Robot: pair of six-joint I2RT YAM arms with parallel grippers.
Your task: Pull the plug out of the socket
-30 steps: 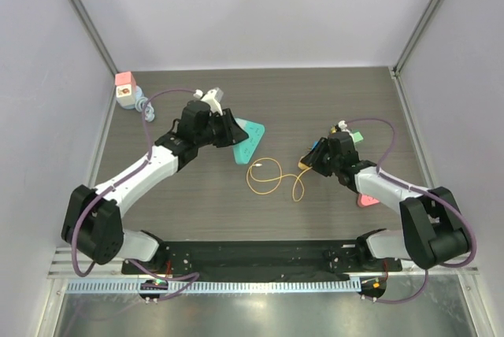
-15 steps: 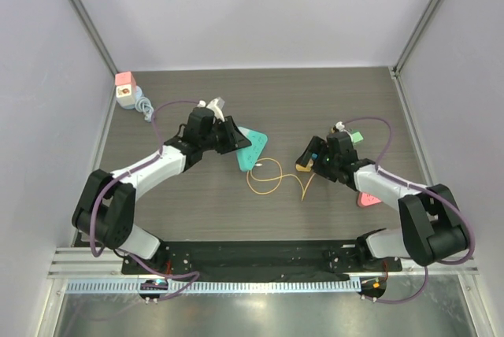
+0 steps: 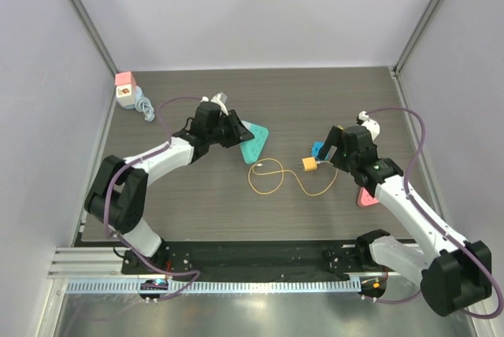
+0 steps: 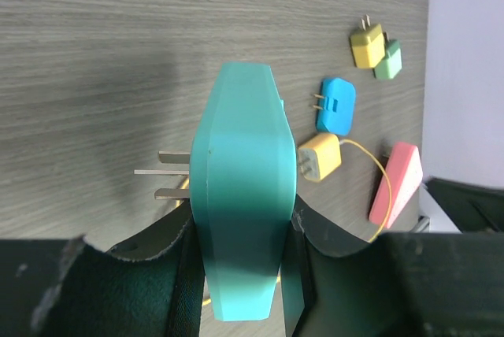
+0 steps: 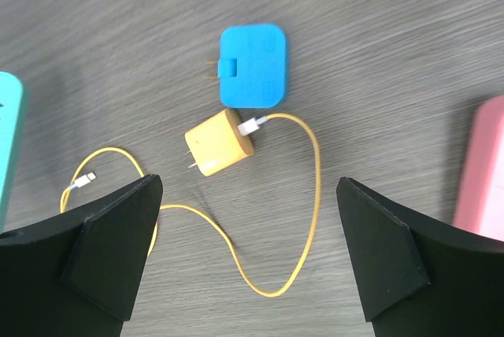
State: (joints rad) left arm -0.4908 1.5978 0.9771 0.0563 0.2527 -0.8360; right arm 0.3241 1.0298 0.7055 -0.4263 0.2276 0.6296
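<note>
I will next carry the teal socket [image 3: 253, 139] outward in my left gripper and lower it onto the bare table by the far wall, clear of the loose yellow cable.
My left gripper [image 3: 234, 131] [image 4: 240, 231] is shut on the teal socket [image 3: 253, 139] [image 4: 244, 172], one finger on each flat side. Three metal prongs [image 4: 169, 172] stick out of the socket's left side in the left wrist view. The yellow plug [image 3: 309, 164] [image 5: 220, 143] [image 4: 319, 156] lies free on the table, apart from the socket. Its yellow cable [image 3: 268, 176] [image 5: 315, 195] trails in loops toward the socket. My right gripper [image 3: 334, 153] [image 5: 250, 191] hangs open above the plug and cable, with nothing between its fingers.
A blue plug [image 3: 317, 149] [image 5: 251, 66] lies just behind the yellow one. A pink wedge block [image 3: 366, 198] [image 5: 484, 164] sits to the right. A yellow adapter [image 4: 367, 44] and a green adapter [image 4: 388, 60] lie farther back. A pink-white adapter [image 3: 126, 90] with a grey cord stands at the back left.
My right gripper has opened and let go of the yellow plug, which now lies on the table; the arm drew back to the right. The left gripper carried the socket slightly right.
</note>
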